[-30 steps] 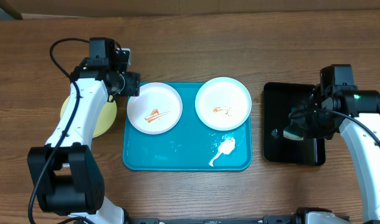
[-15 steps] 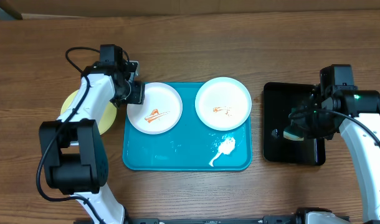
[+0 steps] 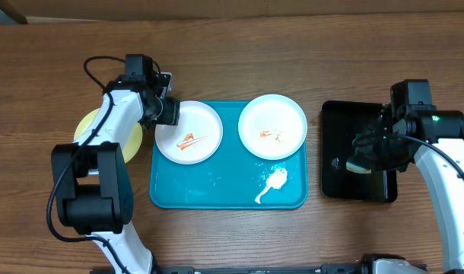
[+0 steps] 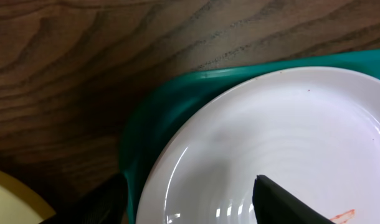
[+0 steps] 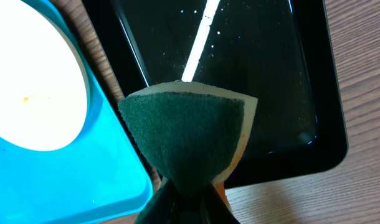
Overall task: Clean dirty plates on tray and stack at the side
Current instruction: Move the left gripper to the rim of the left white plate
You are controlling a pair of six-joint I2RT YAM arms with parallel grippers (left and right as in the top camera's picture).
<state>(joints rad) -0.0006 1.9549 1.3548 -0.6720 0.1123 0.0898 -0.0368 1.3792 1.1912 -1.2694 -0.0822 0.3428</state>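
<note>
My left gripper lowers onto the rim of the white plate nearest the yellow-green plate next, since its open fingers still hang above that rim, one on either side.
The turquoise tray (image 3: 217, 194) holds two white plates. The left plate (image 3: 189, 132) has an orange-brown smear; the right plate (image 3: 272, 126) has small smears. A pale yellow-green plate (image 3: 125, 144) lies on the table left of the tray, partly under the left arm. My left gripper (image 3: 167, 112) is open with its fingers straddling the left plate's rim (image 4: 177, 155), one finger outside, one over the plate. My right gripper (image 3: 359, 162) is shut on a green sponge (image 5: 187, 134) and holds it above the black tray (image 3: 338, 129).
A white foam blob (image 3: 274, 183) lies on the tray's front right. The black tray (image 5: 252, 74) stands right of the turquoise tray (image 5: 84, 168), with a narrow strip of wood between them.
My left arm moved down toward the left white plate's rim, with the gripper still above that rim. The right arm has not moved.
</note>
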